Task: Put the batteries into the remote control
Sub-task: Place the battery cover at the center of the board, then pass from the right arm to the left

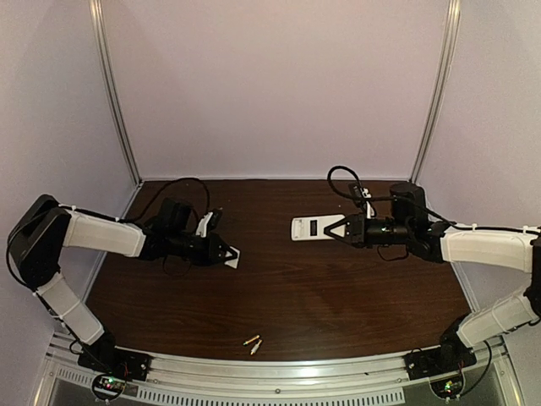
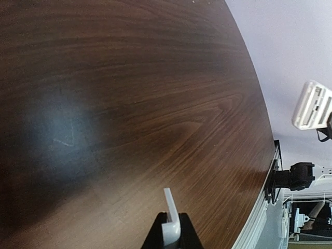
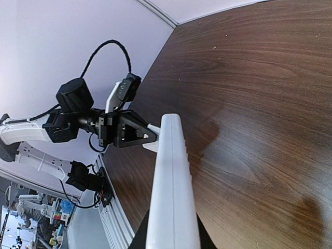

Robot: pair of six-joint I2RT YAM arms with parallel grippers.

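Note:
My left gripper needs to go down next, and it should move toward the wood that is under the cover piece.
My right gripper [image 1: 331, 230] is shut on one end of the white remote control [image 1: 311, 228] and holds it a little above the table, with a dark recess on its upper face. In the right wrist view the remote [image 3: 171, 176] shows edge-on between the jaws. My left gripper [image 1: 230, 252] is shut on a small thin white cover piece [image 1: 233, 259], which shows bent in the left wrist view [image 2: 171, 215]. The remote also shows far off in that view [image 2: 312, 106]. One gold-yellow and one whitish battery [image 1: 253, 342] lie side by side near the table's front edge, away from both grippers.
The dark wooden table [image 1: 287, 288] has a metal rail [image 1: 279, 372] along its front edge. Pale walls stand close behind and at both sides. Black cables loop above each wrist. The left gripper [image 3: 129, 132] shows beyond the remote's tip in the right wrist view.

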